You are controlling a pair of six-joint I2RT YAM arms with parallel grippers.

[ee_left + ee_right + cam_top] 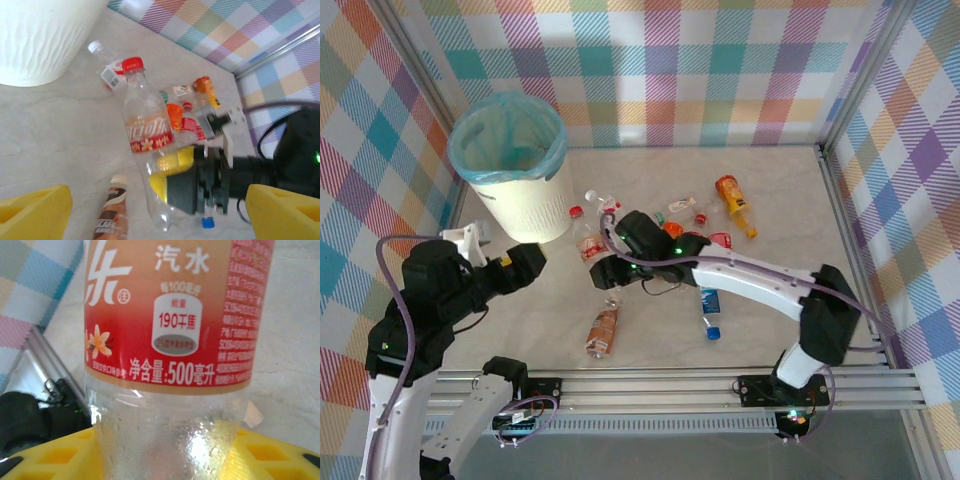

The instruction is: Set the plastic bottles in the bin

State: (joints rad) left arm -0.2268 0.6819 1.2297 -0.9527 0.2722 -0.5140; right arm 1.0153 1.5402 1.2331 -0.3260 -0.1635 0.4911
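Note:
The fingers of my right gripper cover only the lower half of the bottle, so my left gripper will next move outward and across toward the red-capped neck of the held bottle (pixel 578 216) (pixel 134 71) and close there.
My right gripper (pixel 608 274) is shut on a clear plastic bottle (pixel 589 244) with a red cap and a red-and-tan label, near the middle of the table. In the right wrist view, this bottle (pixel 170 315) stands between the yellow fingers (pixel 45 460). From the left wrist view, the same bottle (pixel 146 135) is tilted, with a yellow finger (pixel 172 167) against its lower half. My left gripper (pixel 536 259) is open and holds nothing, beside the bin (pixel 507 175), a white bucket with a teal liner. A brown bottle (pixel 602 333) lies in front.
Several more bottles lie right of the held one: an orange bottle (pixel 733 202), a blue-capped bottle (pixel 710 308) and smaller ones around (pixel 685 215). The bin's white wall (pixel 35 40) is close at the left gripper's upper left. Checked walls enclose the table.

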